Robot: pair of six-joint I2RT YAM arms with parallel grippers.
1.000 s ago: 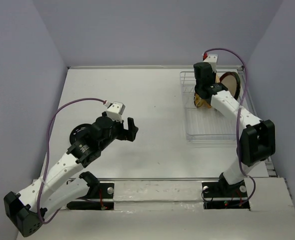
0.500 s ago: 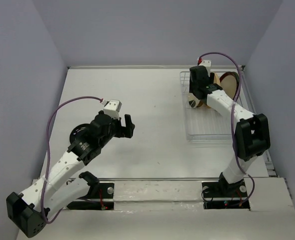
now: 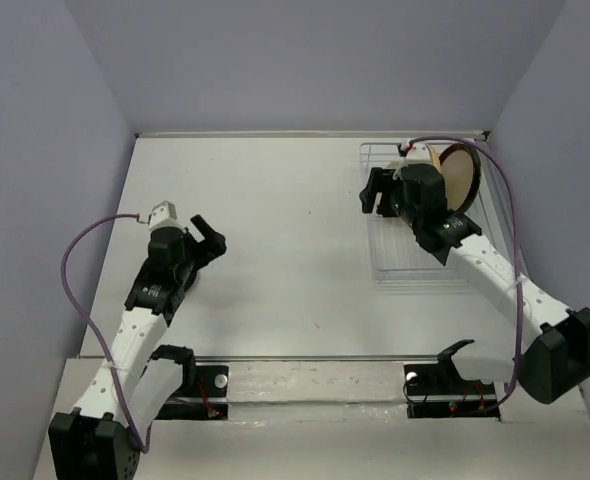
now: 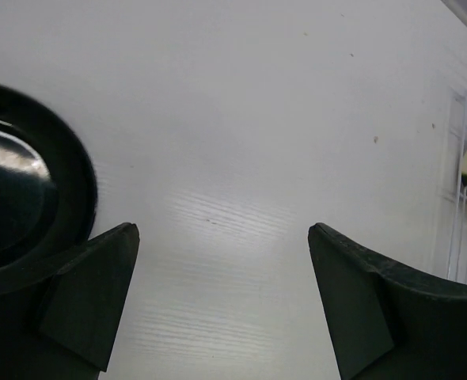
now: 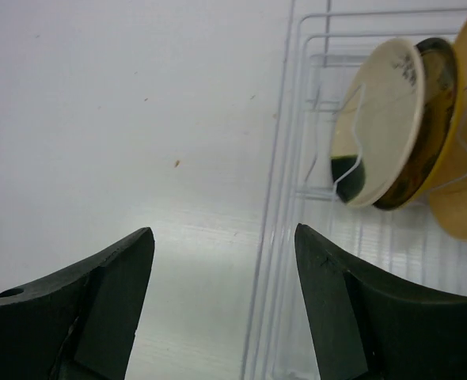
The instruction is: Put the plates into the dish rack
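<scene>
The left gripper swings from over bare table to its left in the top view next, then down onto the wall-side rim of the black dish [image 4: 20, 198]. The rim lies below.
Three plates stand on edge in the clear dish rack [image 5: 269, 206], seen in the right wrist view. A cream plate with a dark spot [image 5: 376, 111] is in front, a dark brown-and-gold one [image 5: 435, 119] sits behind it, and an orange-yellow one [image 5: 463, 182] is last. From above, a fourth, dark-rimmed beige plate [image 3: 461, 176] stands at the far end of the rack [image 3: 425, 262]. My right gripper [image 3: 373, 190] [image 5: 224, 233] is open and empty at the rack's left rim. My left gripper [image 3: 209, 240] [image 4: 223, 229] is open and empty over bare table. A glossy black round dish [image 4: 20, 198] lies by its left finger.
The rack stands at the table's far right, close to the right wall. Its near half holds nothing. The rack's edge [image 4: 465, 214] shows at the right of the left wrist view. Grey walls close the table on the left, back and right.
My right gripper opened, let go of the cream plate in the rack and drew back to the rack's left rim. My left arm swung left and turned toward the far side.
</scene>
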